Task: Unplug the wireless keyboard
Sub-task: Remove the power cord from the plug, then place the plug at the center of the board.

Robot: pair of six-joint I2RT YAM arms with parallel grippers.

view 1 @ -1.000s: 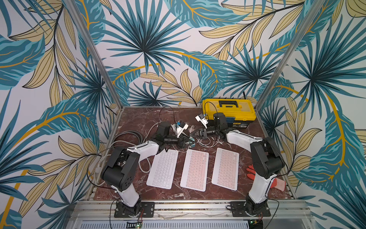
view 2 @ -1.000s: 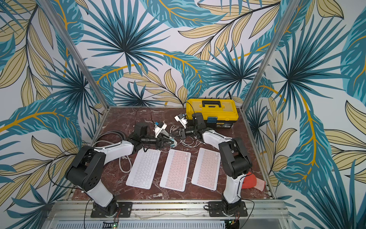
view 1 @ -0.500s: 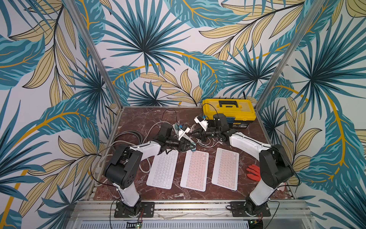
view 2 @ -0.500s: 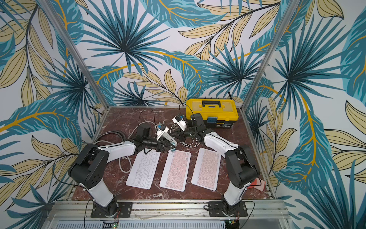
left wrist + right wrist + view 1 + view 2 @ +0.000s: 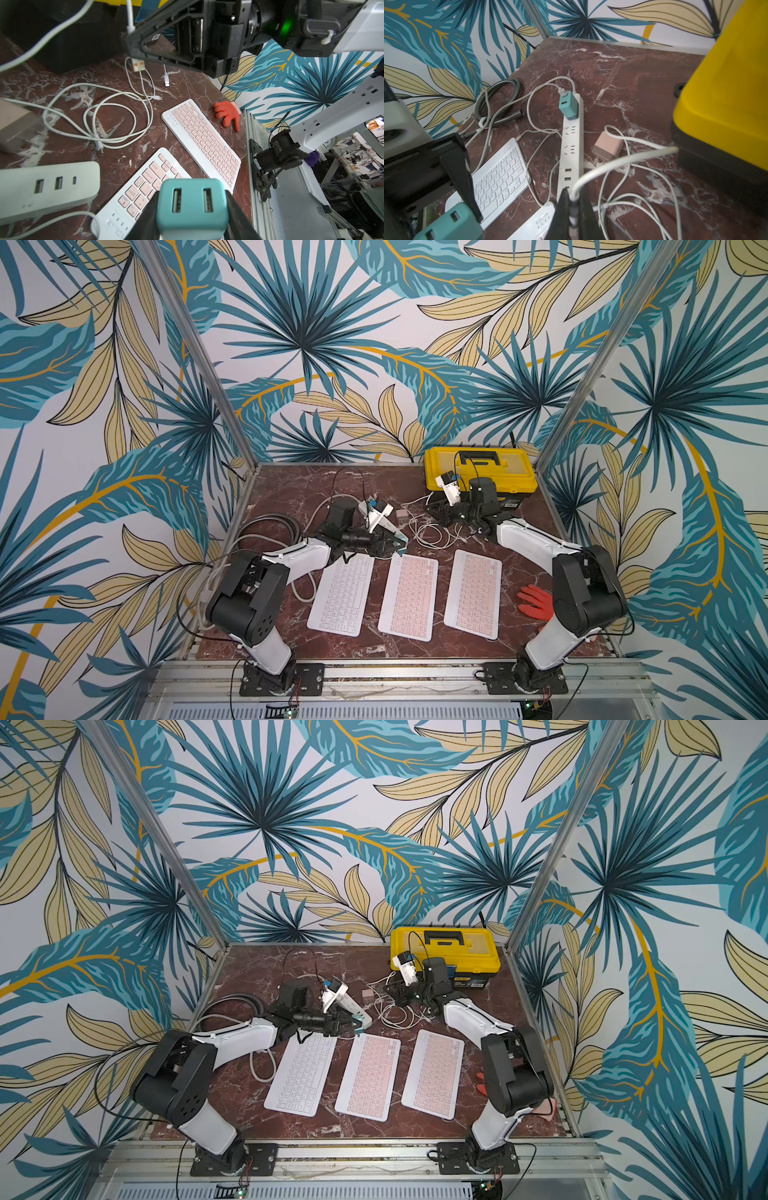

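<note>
My left gripper moves outward and down to the bare tabletop (image 5: 358,984) beside the pink charger next and releases the teal charger there, since the teal charger's ports are empty.
Three wireless keyboards lie side by side: a white one (image 5: 343,599), a pink one in the middle (image 5: 409,602) and a pink one at the right (image 5: 473,598). My left gripper (image 5: 192,209) is shut on a teal two-port charger (image 5: 192,205) whose ports are empty, just above the middle keyboard's far end (image 5: 145,191). My right gripper (image 5: 574,209) is shut on the plug end of a white cable (image 5: 623,160), a short way right of the left gripper (image 5: 397,545). Another cable plugs into the white keyboard (image 5: 500,182).
A white power strip (image 5: 572,149) lies behind the keyboards with another teal charger (image 5: 566,104) plugged in. A pink charger (image 5: 607,149) and loose white cable loops (image 5: 104,116) lie beside it. A yellow toolbox (image 5: 480,468) stands back right; an orange glove (image 5: 536,601) lies front right.
My right gripper has drawn a little to the right with the white cable, away from the left gripper, and its elbow has dropped. The left gripper still holds the teal charger.
</note>
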